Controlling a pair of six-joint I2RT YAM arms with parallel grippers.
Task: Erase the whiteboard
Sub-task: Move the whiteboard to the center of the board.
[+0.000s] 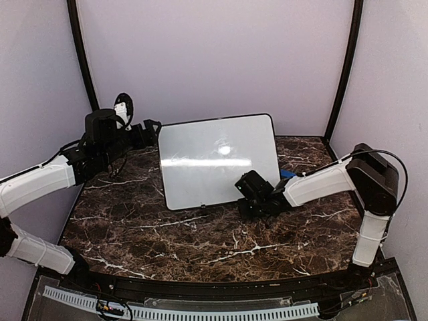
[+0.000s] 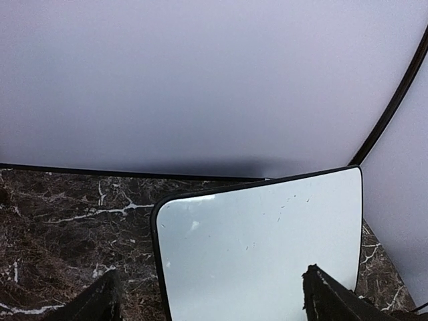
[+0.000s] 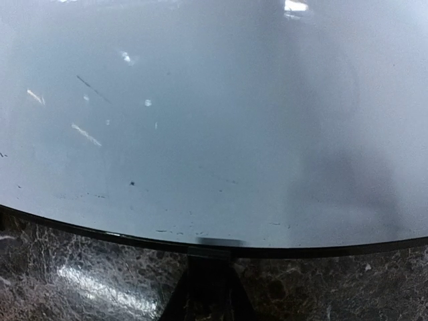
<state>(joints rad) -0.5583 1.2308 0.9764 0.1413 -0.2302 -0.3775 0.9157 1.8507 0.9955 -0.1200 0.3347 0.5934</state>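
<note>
My right gripper should next push the whiteboard (image 1: 217,160) outward and to the left in the top view, then let go of its black near edge (image 1: 236,200), because the board is crooked.
The whiteboard (image 1: 217,160) lies tilted at the back middle of the dark marble table; its surface is nearly clean, with only small dark specks. In the left wrist view its far corner (image 2: 267,247) lies between my spread fingertips (image 2: 334,297). My left gripper (image 1: 155,134) is open and empty at the board's far left corner. My right gripper (image 1: 244,197) pinches the board's black near edge (image 3: 100,231). A bit of the blue eraser (image 1: 287,174) shows behind the right arm.
The marble table (image 1: 200,234) is walled by pale panels at the back and sides, with black corner poles (image 1: 80,53). A black cable hangs by the left arm's wrist (image 1: 124,103).
</note>
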